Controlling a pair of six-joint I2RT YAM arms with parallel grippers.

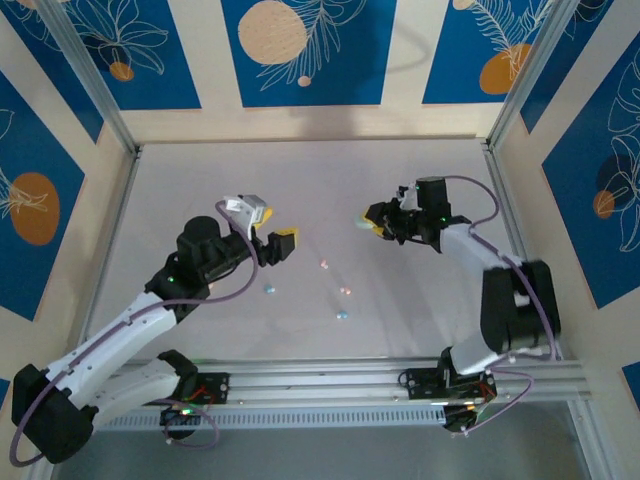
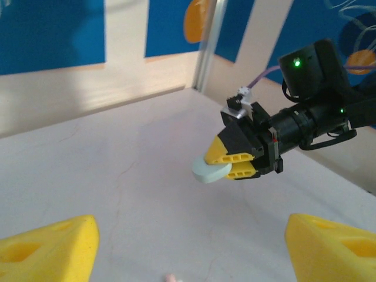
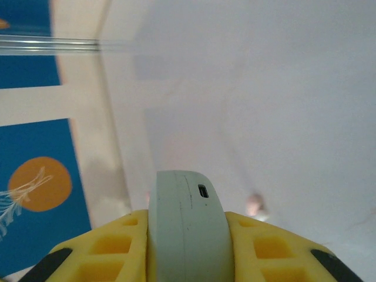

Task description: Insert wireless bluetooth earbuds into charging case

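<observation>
I should next lower the pale mint charging case [image 1: 361,223] in my right gripper onto the bare white tabletop below the gripper, clear of the earbuds, and release it there.
My right gripper [image 1: 374,222] is shut on a pale mint charging case [image 1: 361,223], held above the table's right middle. In the right wrist view the case [image 3: 188,217] sits edge-on between the yellow fingers [image 3: 111,247], lid seam closed and charging port facing the camera. The left wrist view shows the same case [image 2: 211,171] sticking out of the right gripper [image 2: 234,160]. My left gripper [image 1: 273,237] hovers open and empty left of centre, its fingers [image 2: 53,247] wide apart. Tiny earbuds lie between the arms: pink [image 1: 323,265], pink [image 1: 343,291], blue [image 1: 268,289], bluish-green [image 1: 341,314].
A pink earbud [image 2: 170,277] lies just below my open left gripper [image 2: 194,258], and another blurred pink one [image 3: 255,205] shows past the case. The white table [image 1: 300,180] is walled by blue patterned panels and metal posts [image 1: 90,75].
</observation>
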